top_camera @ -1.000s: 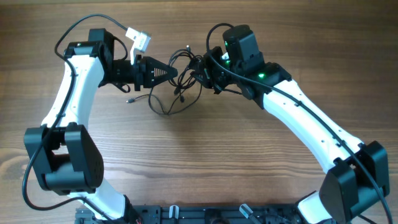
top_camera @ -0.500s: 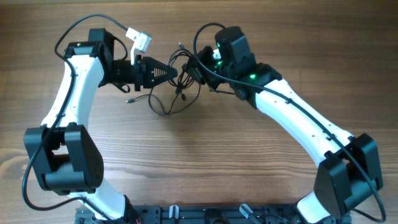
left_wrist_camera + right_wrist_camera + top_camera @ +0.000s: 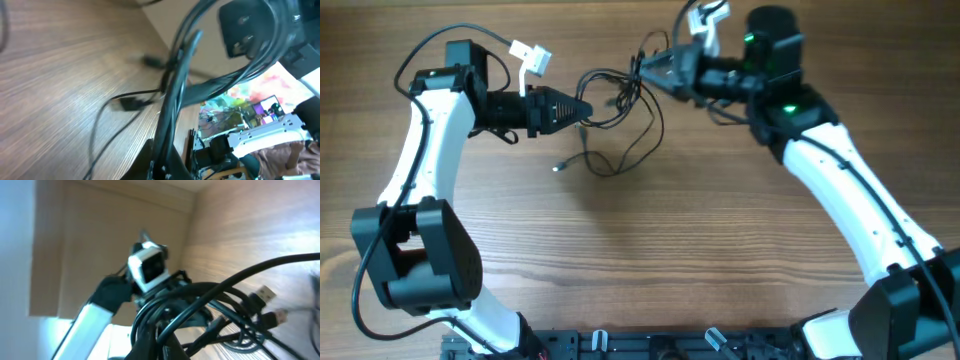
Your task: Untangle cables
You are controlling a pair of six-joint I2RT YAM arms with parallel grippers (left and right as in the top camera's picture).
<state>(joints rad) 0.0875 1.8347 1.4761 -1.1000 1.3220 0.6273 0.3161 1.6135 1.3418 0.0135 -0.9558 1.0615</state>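
Note:
I should move my right gripper to the right in the overhead view and back, over the bare wood, then let go of the cords, since they bunch at its fingers.
The cables (image 3: 620,125) are thin black cords in a tangle, strung between my two grippers at the far middle of the table, with loops hanging to the wood and a silver-tipped plug (image 3: 559,166) at the lower left. My left gripper (image 3: 584,108) is shut on the cables' left side; strands run out from its jaws in the left wrist view (image 3: 172,100). My right gripper (image 3: 645,66) is shut on the cables' right side, higher and farther back. In the right wrist view looped cords (image 3: 200,310) bunch at the jaws, with plug ends (image 3: 262,297) dangling.
The wooden table (image 3: 650,260) lies below. The white arm links reach in from both lower sides. A white tag (image 3: 530,56) sits on the left arm's wrist and another on the right wrist (image 3: 708,15). A black rail (image 3: 650,345) runs along the front edge.
My right gripper has swung up, back and to the right, pulling the tangle with it and stretching the cords. My left gripper has shifted slightly left and keeps its hold.

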